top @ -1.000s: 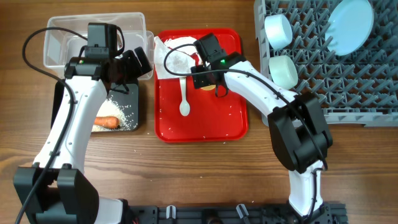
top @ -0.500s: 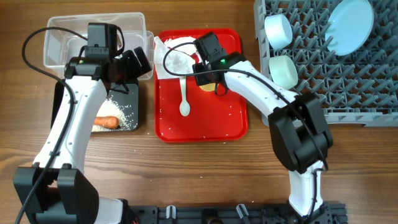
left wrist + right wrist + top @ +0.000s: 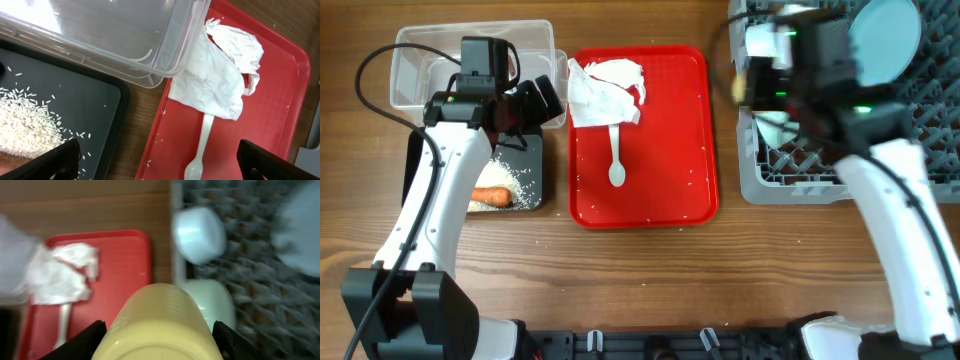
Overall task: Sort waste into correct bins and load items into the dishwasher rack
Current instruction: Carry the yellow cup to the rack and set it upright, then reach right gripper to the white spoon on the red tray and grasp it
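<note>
Pale bowls fill the rack's side by the tray (image 3: 670,150), so my right gripper will go past them next, back and down to free pegs by the rack's near edge.
My right gripper (image 3: 160,342) is shut on the yellow cup (image 3: 160,320), which fills the bottom of the right wrist view. It hangs over the left edge of the grey dishwasher rack (image 3: 920,110), above two pale bowls (image 3: 200,232) (image 3: 216,305). A pale blue plate (image 3: 885,40) stands in the rack. My left gripper (image 3: 160,167) is open over the gap between the black bin (image 3: 90,105) and the red tray (image 3: 670,150), with nothing held. Crumpled napkins (image 3: 605,92) and a white spoon (image 3: 616,160) lie on the tray. Rice (image 3: 515,185) and a carrot piece (image 3: 492,196) lie in the black bin.
The clear bin (image 3: 420,50) stands behind the black bin at the back left, its corner overhanging the tray's edge. A few rice grains dot the tray. The right arm is motion-blurred over the rack's left side.
The right arm has swung from the tray over to the rack, carrying the yellow cup with it. The left arm has not moved.
</note>
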